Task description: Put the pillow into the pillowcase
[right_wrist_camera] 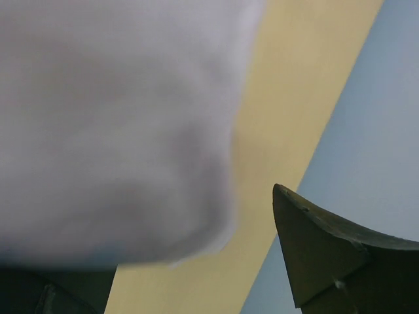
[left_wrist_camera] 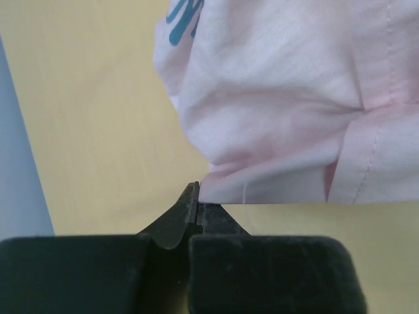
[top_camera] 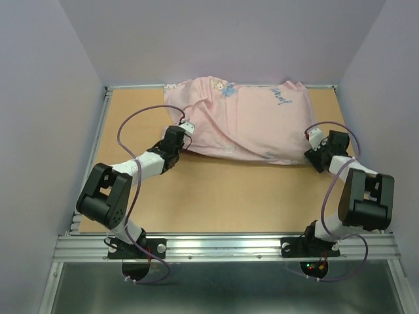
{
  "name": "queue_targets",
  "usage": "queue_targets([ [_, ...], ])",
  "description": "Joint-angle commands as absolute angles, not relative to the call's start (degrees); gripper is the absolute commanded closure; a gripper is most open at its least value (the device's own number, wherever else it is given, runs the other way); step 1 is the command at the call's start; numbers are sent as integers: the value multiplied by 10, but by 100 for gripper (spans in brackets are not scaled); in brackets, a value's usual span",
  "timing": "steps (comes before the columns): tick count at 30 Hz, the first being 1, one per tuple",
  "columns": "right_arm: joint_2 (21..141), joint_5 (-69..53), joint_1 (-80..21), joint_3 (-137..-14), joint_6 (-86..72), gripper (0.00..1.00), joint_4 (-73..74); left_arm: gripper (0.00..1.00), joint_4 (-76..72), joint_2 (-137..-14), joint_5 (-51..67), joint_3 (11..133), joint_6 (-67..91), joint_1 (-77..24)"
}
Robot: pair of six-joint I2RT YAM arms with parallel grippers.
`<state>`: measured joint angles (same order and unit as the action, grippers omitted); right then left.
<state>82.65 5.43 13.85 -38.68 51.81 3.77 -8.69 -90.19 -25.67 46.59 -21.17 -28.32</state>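
Observation:
The pillowcase [top_camera: 242, 124] lies creased, so my left gripper will carry the pinched hem up, then outward over the table's back edge, and release it.
The pale pink pillowcase [top_camera: 242, 124] with blue script lies bulging at the back of the table. No pillow shows. My left gripper [top_camera: 186, 126] is at the case's near left edge. In the left wrist view its jaws are shut [left_wrist_camera: 196, 199], with the lower hem of the pillowcase [left_wrist_camera: 281, 111] pinched at their tips. My right gripper [top_camera: 311, 137] is at the case's near right corner. In the right wrist view it is open [right_wrist_camera: 170, 252], and blurred pink fabric [right_wrist_camera: 111, 131] lies over its left finger; the right finger [right_wrist_camera: 327, 255] stands free.
The wooden table [top_camera: 229, 196] is ringed by pale purple walls [top_camera: 39, 131]. A metal rail [top_camera: 229, 245] runs along the near edge with both arm bases on it. The right gripper sits close to the right wall [right_wrist_camera: 380, 131].

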Motion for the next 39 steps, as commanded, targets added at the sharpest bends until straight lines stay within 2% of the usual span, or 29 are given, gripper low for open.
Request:
queue_targets([
  [1,892,64,162,-443,464,30,-40,100,-52,-855,-209,497,-246,-244],
  [3,898,50,162,-453,452,54,-40,100,-41,-834,-193,497,-257,-244],
  [4,892,41,162,-462,446,85,-35,100,-37,-829,-182,504,-266,-244],
  [5,886,30,162,-466,445,99,-30,100,-34,-818,-182,510,-270,-243],
  [9,825,13,164,-496,434,99,-2,100,-11,-785,-174,550,-304,-238],
  [14,766,-21,178,-609,356,99,50,100,14,-754,-173,667,-331,-222],
  [22,780,-2,214,-944,233,99,53,100,5,-733,-181,928,-355,-196],
  [27,801,-2,219,-1083,226,100,53,100,-80,-693,-170,969,-398,-196],
  [31,840,15,219,-1115,240,99,53,100,-97,-691,-168,957,-424,-196],
  [36,879,-52,216,-1046,230,99,55,100,-139,-710,-163,884,-449,-196],
  [39,910,-52,197,-1017,243,100,58,100,-174,-758,-157,860,-454,-190],
])
